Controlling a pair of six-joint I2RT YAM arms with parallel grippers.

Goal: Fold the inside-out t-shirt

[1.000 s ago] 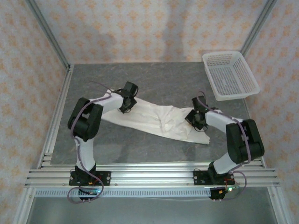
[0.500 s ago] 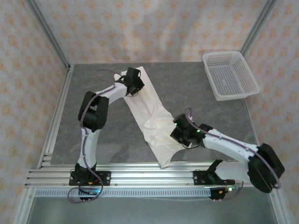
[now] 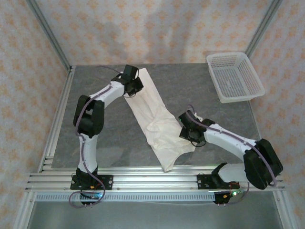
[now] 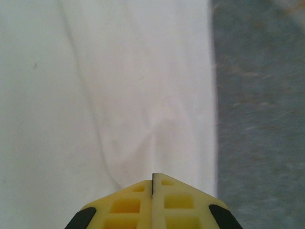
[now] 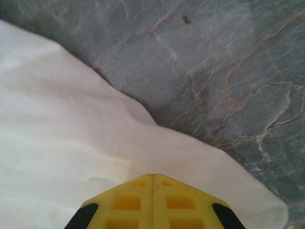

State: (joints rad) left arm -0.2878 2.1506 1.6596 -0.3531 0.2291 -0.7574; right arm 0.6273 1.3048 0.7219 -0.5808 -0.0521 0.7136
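Note:
My right gripper drags the t-shirt's fold sideways along the tabletop toward the t-shirt's opposite long edge (image 3: pixel 152 144) next and releases it, as the t-shirt lies diagonally.
The inside-out t-shirt (image 3: pixel 152 114) is plain white and wrinkled. It lies in a long diagonal strip from the far left of the table down to the near edge. My left gripper (image 3: pixel 136 87) sits at its far end. In the left wrist view the yellow jaws (image 4: pixel 152 175) are shut, and creases in the t-shirt (image 4: pixel 119 86) run into their tip. My right gripper (image 3: pixel 187 132) is at the strip's right edge, low down. Its jaws (image 5: pixel 153 175) are shut, with a ridge of the t-shirt (image 5: pixel 57 133) running in under them.
A white mesh basket (image 3: pixel 234 77) stands at the far right corner. Grey marbled tabletop (image 3: pixel 205 95) shows to the right of the shirt and to its left. Metal frame rails border the table's left side and near edge.
The shirt swung from lying across the table to a diagonal. My left gripper carried its end to the far side and my right gripper went left and nearer. Little has moved in the last half second.

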